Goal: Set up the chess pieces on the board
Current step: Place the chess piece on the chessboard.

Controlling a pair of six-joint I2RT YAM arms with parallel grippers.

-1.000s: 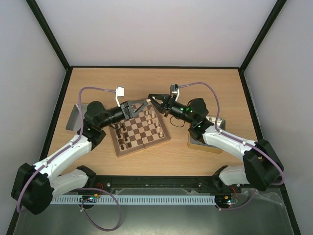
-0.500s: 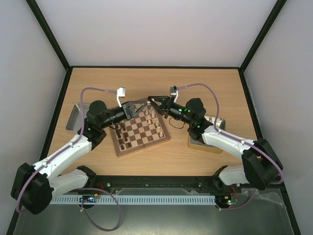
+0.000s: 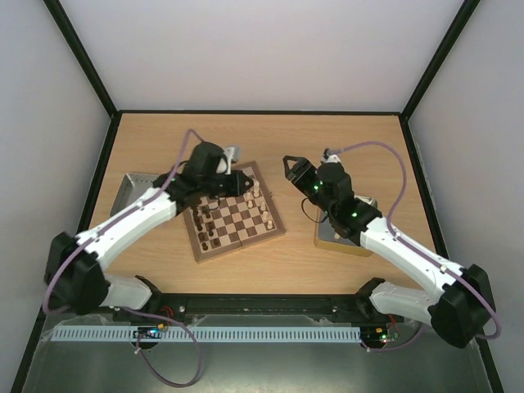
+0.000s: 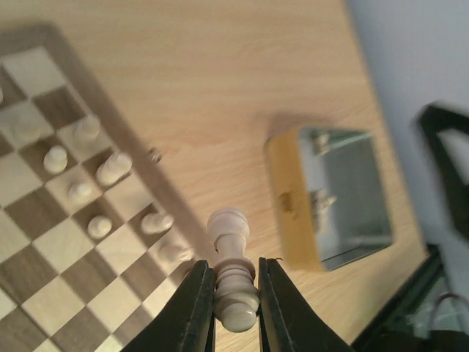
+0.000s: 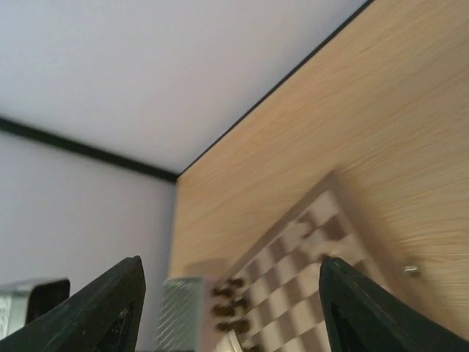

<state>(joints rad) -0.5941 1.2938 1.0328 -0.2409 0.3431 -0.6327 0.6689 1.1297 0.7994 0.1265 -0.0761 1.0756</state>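
Observation:
I should lower my left gripper to the right in the top view next and release the cream piece, as the empty square between pale pieces is below there.
The board [image 3: 240, 244] lies tilted at the table's middle, with dark chess pieces [image 3: 205, 233] along its left side and pale ones [image 3: 264, 216] along its right. My left gripper [image 3: 237, 182] hangs over the board's far part, shut on a pale cream piece [image 4: 233, 286] that points lengthwise along the fingers [image 4: 198, 308]. In the left wrist view, several pale pieces [image 4: 110, 167] stand on the board [image 4: 44, 242] below. My right gripper [image 3: 289, 168] is open and holds nothing, right of the board's far corner. Its view shows the blurred board [image 5: 322, 286] and dark pieces [image 5: 231, 304].
A metal tin [image 3: 129, 193] sits left of the board. A second tin on a yellow base [image 3: 340, 237] sits to the right under the right arm, with a few pieces inside [image 4: 344, 194]. Black frame rails edge the table.
The two grippers met above the board's far corner. The left gripper shut on the pale piece and its arm swung over the board. The right gripper opened and drew back to the right.

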